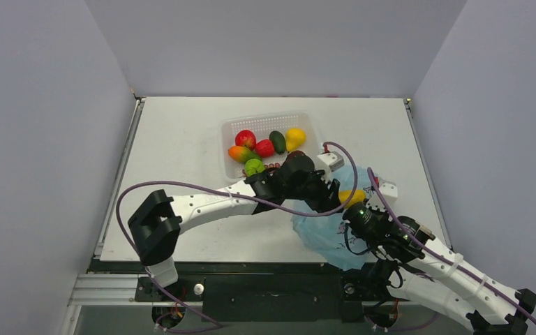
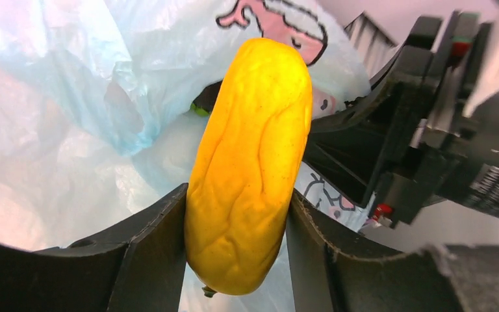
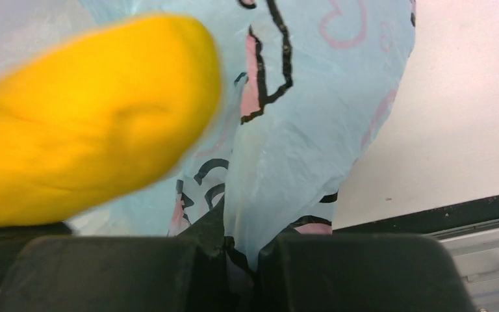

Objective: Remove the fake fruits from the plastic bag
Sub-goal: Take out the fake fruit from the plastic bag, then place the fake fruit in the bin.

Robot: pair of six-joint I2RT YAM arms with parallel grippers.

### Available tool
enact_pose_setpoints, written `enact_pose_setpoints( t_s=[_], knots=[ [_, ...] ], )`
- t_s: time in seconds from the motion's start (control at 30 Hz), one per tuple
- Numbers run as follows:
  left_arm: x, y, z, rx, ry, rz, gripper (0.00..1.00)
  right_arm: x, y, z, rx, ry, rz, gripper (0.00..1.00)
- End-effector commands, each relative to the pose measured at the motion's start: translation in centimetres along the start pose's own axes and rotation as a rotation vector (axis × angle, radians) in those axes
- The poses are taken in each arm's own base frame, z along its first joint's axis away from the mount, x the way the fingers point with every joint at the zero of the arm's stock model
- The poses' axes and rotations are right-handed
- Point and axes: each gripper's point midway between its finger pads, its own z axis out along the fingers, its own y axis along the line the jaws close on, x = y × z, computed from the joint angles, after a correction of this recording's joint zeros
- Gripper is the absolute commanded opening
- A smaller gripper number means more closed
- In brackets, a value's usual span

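I will next swing the yellow pepper (image 1: pixel 353 197) outward and to the left in the top view with my left gripper, over the basket beside the lime.
My left gripper (image 1: pixel 347 196) is shut on a yellow pepper (image 1: pixel 353 197), holding it by its lower end just above the mouth of the light blue plastic bag (image 1: pixel 324 236). In the left wrist view the pepper (image 2: pixel 250 162) stands between my fingers (image 2: pixel 149 253), with the bag (image 2: pixel 71 97) behind it. My right gripper (image 1: pixel 357 216) is shut on a fold of the bag (image 3: pixel 312 117) at its near right side; the pepper (image 3: pixel 84 123) shows blurred at upper left there. A red apple (image 1: pixel 246 138), a mango (image 1: pixel 239 153) and a lime (image 1: pixel 253 167) lie in the basket.
The white perforated basket (image 1: pixel 269 119) stands behind the bag and also holds a yellow pear (image 1: pixel 295 137), an avocado (image 1: pixel 277 141) and a small red fruit (image 1: pixel 264 147). My left arm reaches across in front of it. The table's near edge (image 3: pixel 429 214) lies just below the bag.
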Motion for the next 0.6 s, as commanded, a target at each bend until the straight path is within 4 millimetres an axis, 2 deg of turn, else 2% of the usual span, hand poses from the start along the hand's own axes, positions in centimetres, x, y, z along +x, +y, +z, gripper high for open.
enact_pose_setpoints(
  t_s=[0.0,0.03,0.07,0.17,0.3,0.4,0.43,0.57],
  knots=[
    [-5.6,-1.5,-3.7,0.185,-0.200,-0.092,0.46,-2.3,-0.6,-0.9,0.011,-0.092,0.083,0.00],
    [-4.8,-1.2,-3.8,0.198,-0.185,-0.130,0.46,-2.5,-0.9,-0.9,0.020,-0.105,0.088,0.00],
    [-5.7,-0.7,-4.5,0.205,-0.220,-0.136,0.45,-2.7,-1.1,-1.0,0.020,-0.116,0.099,0.00],
    [-5.7,0.1,-6.1,0.214,-0.230,-0.172,0.45,-3.5,-1.8,-1.2,0.046,-0.158,0.121,0.00],
    [-6.7,2.1,-8.8,0.122,-0.288,-0.151,0.43,-4.4,-2.0,-1.5,0.060,-0.176,0.141,0.00],
    [-7.6,5.4,-10.5,-0.033,-0.334,-0.132,0.39,-4.7,-2.1,-1.8,0.067,-0.176,0.137,0.00],
    [-8.0,7.1,-11.4,-0.121,-0.361,-0.148,0.38,-4.6,-2.3,-1.8,0.068,-0.176,0.133,0.00],
    [-8.0,12.3,-13.6,-0.305,-0.405,-0.198,0.35,-4.5,-2.6,-1.9,0.063,-0.179,0.128,0.00]
  ],
)
